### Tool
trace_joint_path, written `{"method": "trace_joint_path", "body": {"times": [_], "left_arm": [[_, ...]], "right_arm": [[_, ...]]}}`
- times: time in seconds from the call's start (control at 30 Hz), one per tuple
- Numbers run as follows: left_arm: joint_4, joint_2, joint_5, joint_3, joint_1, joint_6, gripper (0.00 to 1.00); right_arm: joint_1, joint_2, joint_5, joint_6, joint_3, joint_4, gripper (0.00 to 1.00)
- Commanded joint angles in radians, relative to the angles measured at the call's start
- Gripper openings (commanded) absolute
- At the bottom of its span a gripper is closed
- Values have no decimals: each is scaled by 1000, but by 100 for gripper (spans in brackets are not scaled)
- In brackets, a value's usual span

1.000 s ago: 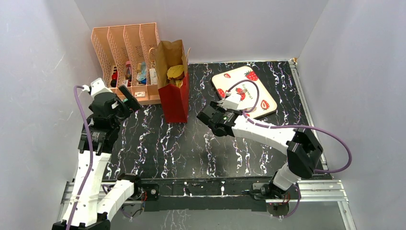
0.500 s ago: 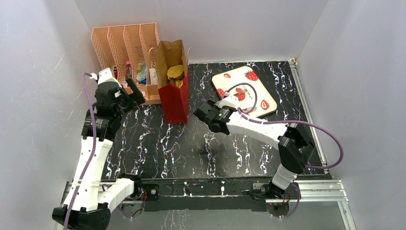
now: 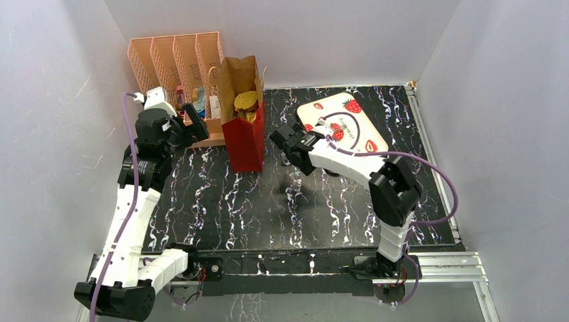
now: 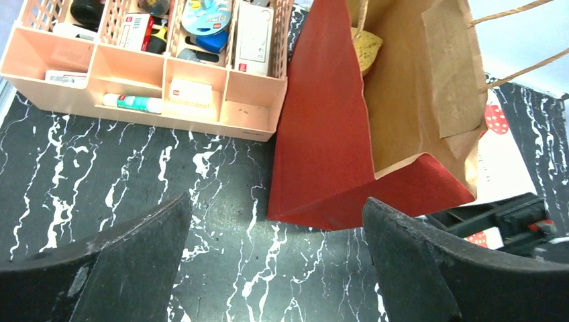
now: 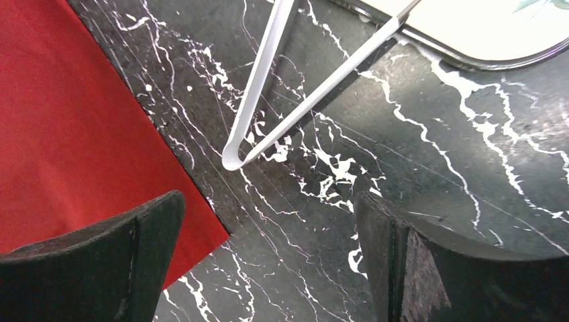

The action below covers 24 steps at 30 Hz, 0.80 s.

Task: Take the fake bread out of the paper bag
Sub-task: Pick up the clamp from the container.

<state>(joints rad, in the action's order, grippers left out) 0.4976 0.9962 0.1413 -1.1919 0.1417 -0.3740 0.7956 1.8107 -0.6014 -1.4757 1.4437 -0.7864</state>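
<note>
I should lower my right gripper and ease it outward, closing around the tongs' bent end (image 5: 232,158), as the silver tongs lie on the tabletop below my open fingers.
The paper bag (image 3: 243,142) stands upright at the back of the black marbled table, red outside and brown inside, with its mouth open. Yellow and golden fake bread (image 3: 246,100) shows inside it; the left wrist view catches a yellow piece (image 4: 366,47) deep in the bag (image 4: 322,134). My left gripper (image 3: 194,123) hangs open just left of the bag, jaws wide with nothing between them (image 4: 275,208). My right gripper (image 3: 282,146) is open just right of the bag, apart from it, empty (image 5: 268,198), with the bag's red side (image 5: 67,134) by its left finger.
A peach slotted organiser (image 3: 178,87) holding small items stands against the bag's left side. A cream tray with strawberries (image 3: 343,127) lies at the back right, its edge behind my right gripper (image 5: 496,27). White walls enclose the table on three sides.
My left gripper has moved away from me and rightward, up to the organiser and bag. My right gripper has swung left and farther back toward the bag. Both stay open.
</note>
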Motion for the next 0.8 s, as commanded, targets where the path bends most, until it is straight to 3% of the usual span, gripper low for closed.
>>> {"method": "trace_joint_path", "body": {"times": [0.0,0.77], "left_arm": [[-55,-2,-42,-21,4,19,98],[-81,24,-88,-62,5,35,98]], "right_arm": [[-15,58,6,-63,74,-22,98],[-136,231,96,-36,151,43,98]]}}
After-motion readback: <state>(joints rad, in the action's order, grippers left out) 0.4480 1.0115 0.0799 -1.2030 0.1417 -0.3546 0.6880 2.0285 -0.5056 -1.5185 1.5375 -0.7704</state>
